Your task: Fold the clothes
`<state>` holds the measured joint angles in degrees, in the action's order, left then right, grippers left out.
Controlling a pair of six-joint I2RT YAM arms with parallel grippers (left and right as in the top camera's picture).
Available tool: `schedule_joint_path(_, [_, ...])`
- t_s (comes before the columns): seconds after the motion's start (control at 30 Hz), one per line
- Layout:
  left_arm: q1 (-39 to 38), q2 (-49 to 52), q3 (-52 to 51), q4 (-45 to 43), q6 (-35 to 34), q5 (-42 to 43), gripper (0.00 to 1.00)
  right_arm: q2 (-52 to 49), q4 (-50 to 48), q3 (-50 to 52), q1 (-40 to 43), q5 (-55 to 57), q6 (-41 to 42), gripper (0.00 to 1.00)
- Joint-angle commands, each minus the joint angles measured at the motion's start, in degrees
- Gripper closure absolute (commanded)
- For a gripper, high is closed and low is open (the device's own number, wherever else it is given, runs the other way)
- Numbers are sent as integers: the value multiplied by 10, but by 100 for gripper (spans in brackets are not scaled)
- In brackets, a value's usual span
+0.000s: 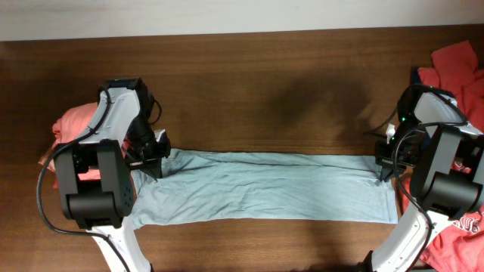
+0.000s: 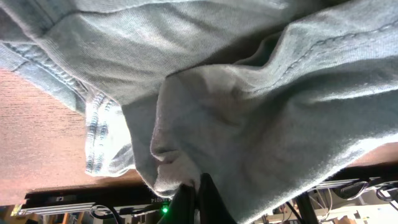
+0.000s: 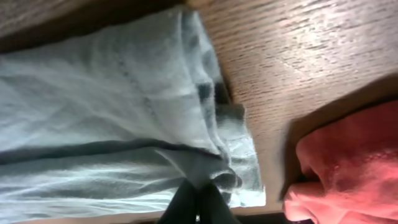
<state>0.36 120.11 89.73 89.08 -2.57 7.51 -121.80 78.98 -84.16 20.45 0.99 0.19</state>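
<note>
My left gripper should move back a little over the blue garment's end [image 1: 154, 192] nearest the salmon one and let go of the pinched fold, because cloth is spread out there below it.
A light blue garment [image 1: 265, 187] lies stretched in a long strip across the wooden table [image 1: 265, 83]. My left gripper [image 1: 151, 160] is shut on its upper left corner; the left wrist view shows the fingers [image 2: 200, 186] pinching a fold of the blue cloth [image 2: 261, 112]. My right gripper [image 1: 386, 168] is shut on the garment's upper right corner; the right wrist view shows the fingers [image 3: 198, 190] clamped on a bunched fold of the cloth [image 3: 112, 106].
A folded salmon garment [image 1: 72, 125] lies at the left edge behind the left arm. A pile of red clothes [image 1: 463, 64] sits at the right edge and runs down to the front right [image 1: 461, 234]; it also shows in the right wrist view [image 3: 348, 162].
</note>
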Motion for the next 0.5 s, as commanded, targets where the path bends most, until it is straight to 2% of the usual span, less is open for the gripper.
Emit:
schedule_joint_path(0.0, [2, -9, -5, 7, 7, 1, 99, -3, -2, 4, 3, 2, 3, 96])
schedule_joint_path(0.47, [2, -9, -42, 18, -32, -44, 99, -3, 72, 4, 3, 75, 38, 96])
